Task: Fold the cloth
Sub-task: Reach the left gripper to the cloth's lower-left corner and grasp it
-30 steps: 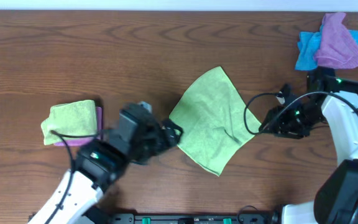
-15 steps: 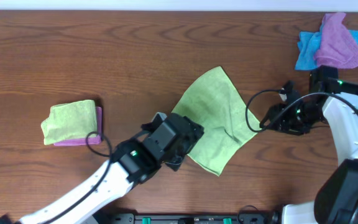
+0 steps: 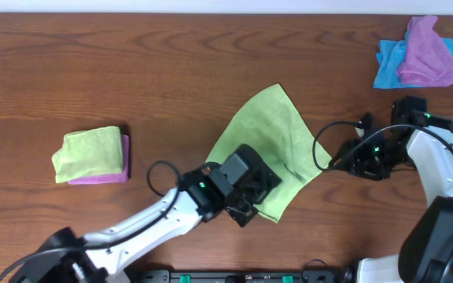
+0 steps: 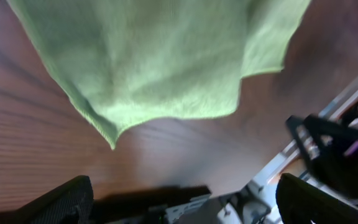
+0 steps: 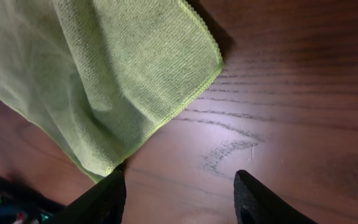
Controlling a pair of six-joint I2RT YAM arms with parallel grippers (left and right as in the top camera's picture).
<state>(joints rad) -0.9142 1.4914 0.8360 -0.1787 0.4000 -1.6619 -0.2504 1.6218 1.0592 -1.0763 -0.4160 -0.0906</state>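
Observation:
The cloth's pointed corner (image 4: 111, 140) sticks out from the cloth's edge below my open fingers. I will lower my left gripper onto that corner and close it.
The cloth (image 3: 270, 145) is light lime-green and lies spread like a diamond in the middle of the table. No tag shows on it. My left gripper (image 3: 252, 206) is open and empty at the cloth's near left edge; in the left wrist view the cloth (image 4: 160, 56) fills the top and its corner hangs above the open fingers (image 4: 179, 199). My right gripper (image 3: 338, 159) is open and empty just right of the cloth's right corner. In the right wrist view that corner (image 5: 129, 81) lies just ahead of the open fingers (image 5: 179, 190).
A folded lime-green cloth (image 3: 91, 151) sits on a purple cloth (image 3: 101, 178) at the left. A purple cloth (image 3: 427, 53) lies bunched on a blue cloth (image 3: 387, 64) at the far right corner. The table's front edge runs just below the left arm.
My left arm has swung right from the cloth's left corner to its near left edge. The right gripper has stayed beside the right corner. The cloth has not moved.

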